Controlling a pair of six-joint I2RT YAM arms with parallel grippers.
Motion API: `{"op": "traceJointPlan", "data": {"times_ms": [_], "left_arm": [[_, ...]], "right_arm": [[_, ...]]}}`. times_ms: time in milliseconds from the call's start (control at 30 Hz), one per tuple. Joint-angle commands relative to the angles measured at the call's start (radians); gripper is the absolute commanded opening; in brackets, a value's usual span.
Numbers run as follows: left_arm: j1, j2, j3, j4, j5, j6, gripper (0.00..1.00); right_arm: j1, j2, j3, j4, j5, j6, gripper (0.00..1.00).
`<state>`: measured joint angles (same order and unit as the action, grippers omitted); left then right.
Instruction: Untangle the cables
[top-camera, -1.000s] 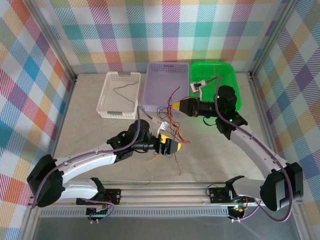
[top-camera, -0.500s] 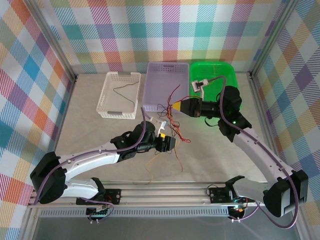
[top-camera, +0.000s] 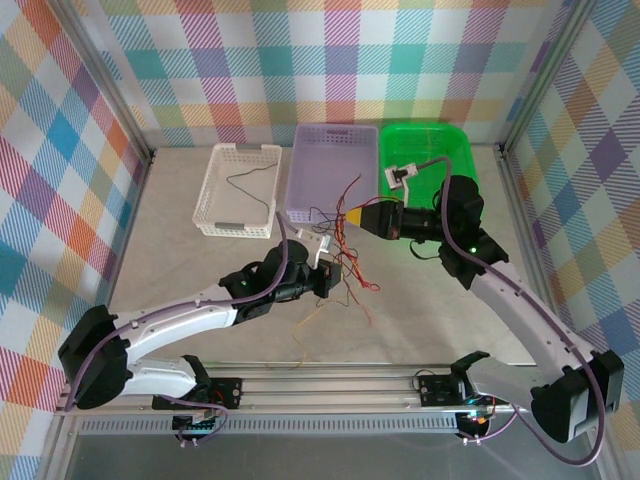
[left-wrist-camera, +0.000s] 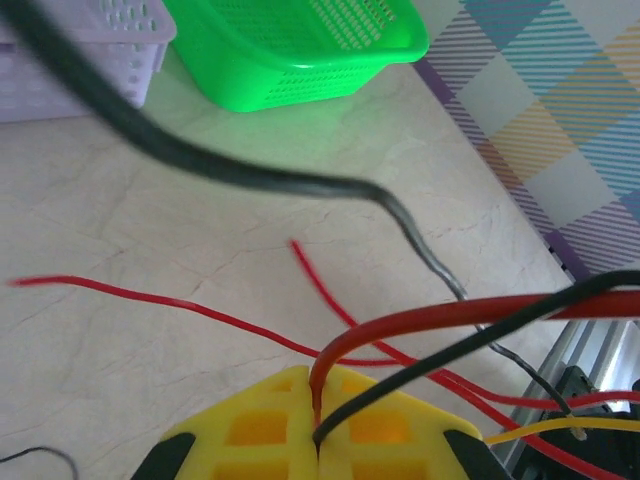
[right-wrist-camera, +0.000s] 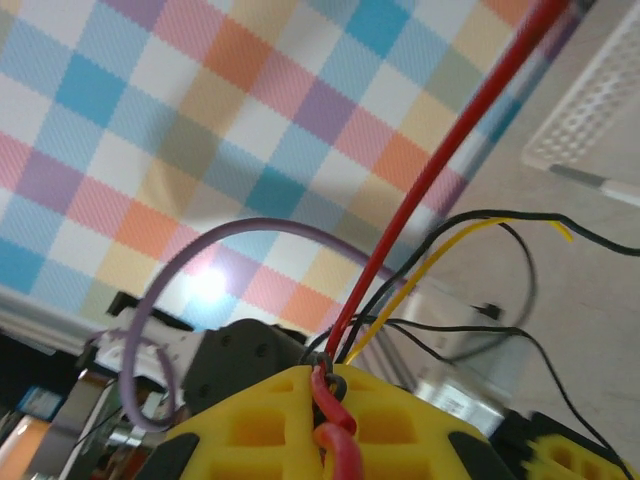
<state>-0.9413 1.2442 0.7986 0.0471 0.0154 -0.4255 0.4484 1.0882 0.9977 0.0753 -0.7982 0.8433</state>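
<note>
My right gripper should draw away from my left gripper, then return over the tabletop by the lilac basket to release the knot in the cables, since pieces of cable tangle between both.
The cables (top-camera: 345, 258) are a loose tangle of thin red, black and yellow wires strung between my two grippers over the middle of the table. My left gripper (top-camera: 332, 281) is at the tangle's lower left. In the left wrist view the left gripper (left-wrist-camera: 318, 400) is shut on a red cable (left-wrist-camera: 420, 322) and a black cable (left-wrist-camera: 450, 350). My right gripper (top-camera: 353, 213) holds the tangle's upper end, raised in front of the baskets. In the right wrist view the right gripper (right-wrist-camera: 325, 385) is shut on a red cable (right-wrist-camera: 440, 170) and black strands, with a yellow cable (right-wrist-camera: 430, 270) beside them.
Three baskets stand in a row at the back: a white basket (top-camera: 208, 190) with one dark wire (top-camera: 250, 178) in it, a lilac basket (top-camera: 300, 170) and a green basket (top-camera: 425, 127). Loose wire ends trail on the table toward the near rail (top-camera: 340, 385).
My left gripper has shut on a red and a black cable and shifted slightly toward the tangle. The right gripper stays shut, with its arm drawn a little to the right.
</note>
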Motion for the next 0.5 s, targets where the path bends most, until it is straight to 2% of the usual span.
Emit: {"op": "traceJointPlan", "data": {"times_ms": [0, 100, 200, 467], "left_arm": [[-0.006, -0.108, -0.011, -0.094, -0.076, 0.026, 0.0], [0.007, -0.204, -0.035, -0.201, -0.13, 0.021, 0.0], [0.043, -0.312, -0.06, -0.293, -0.163, -0.015, 0.0], [0.254, -0.514, -0.006, -0.595, -0.203, -0.09, 0.0]], "right_arm": [[-0.033, -0.059, 0.042, -0.203, 0.174, -0.131, 0.0], [-0.112, -0.091, 0.029, -0.277, 0.252, -0.15, 0.0], [-0.211, -0.112, -0.004, -0.297, 0.26, -0.155, 0.0], [-0.373, -0.111, -0.083, -0.349, 0.275, -0.151, 0.0]]}}
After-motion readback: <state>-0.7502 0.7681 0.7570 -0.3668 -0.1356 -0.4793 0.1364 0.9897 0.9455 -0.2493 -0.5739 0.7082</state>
